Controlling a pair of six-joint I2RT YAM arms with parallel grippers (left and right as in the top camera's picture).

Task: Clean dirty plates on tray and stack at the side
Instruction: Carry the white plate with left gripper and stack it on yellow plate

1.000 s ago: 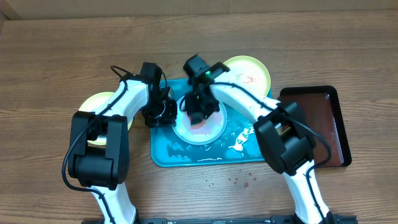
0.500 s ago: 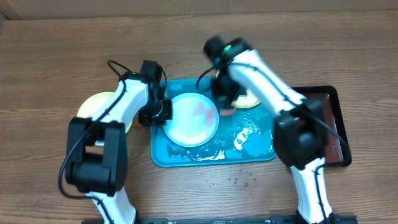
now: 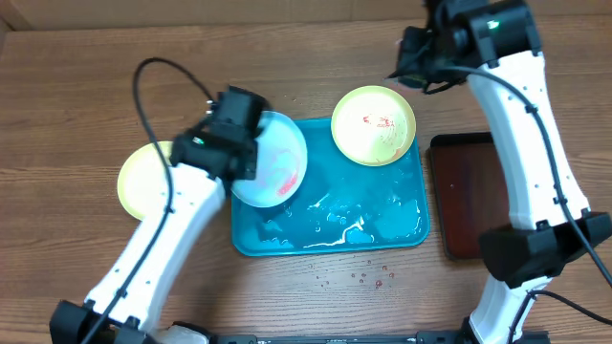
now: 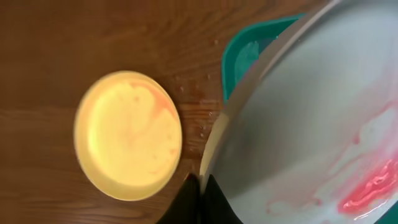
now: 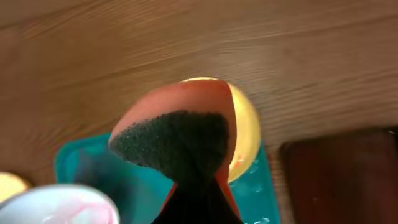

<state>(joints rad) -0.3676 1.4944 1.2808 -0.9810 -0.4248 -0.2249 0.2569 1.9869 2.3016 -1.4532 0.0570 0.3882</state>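
Observation:
The left gripper moves across and down next, releasing the rim of the blue-white plate atop the pale yellow plate (image 3: 145, 179) (image 4: 129, 135). The yellow plate lies below it, left in the overhead view.
My left gripper (image 3: 241, 156) is shut on the rim of the pale blue-white plate (image 3: 275, 158) and holds it tilted above the left edge of the turquoise tray (image 3: 382, 225). Pink-red sauce streaks show on that plate (image 4: 323, 124). A pale yellow plate (image 3: 145, 179) lies on the table to the left, also in the left wrist view (image 4: 127, 134). A yellow-green plate (image 3: 374, 124) with red smears rests on the tray's far right corner. My right gripper (image 3: 416, 55) is raised behind it, shut on an orange sponge (image 5: 180, 137) with a dark scouring face.
A dark brown-black tray (image 3: 483, 196) lies right of the turquoise tray. The turquoise tray is wet with foam and puddles. Small red drops (image 3: 368, 277) dot the wood in front of it.
My right arm has lifted the sponge off the blue-white plate and swung up to the back right. My left gripper has raised that plate off the tray and moved it left.

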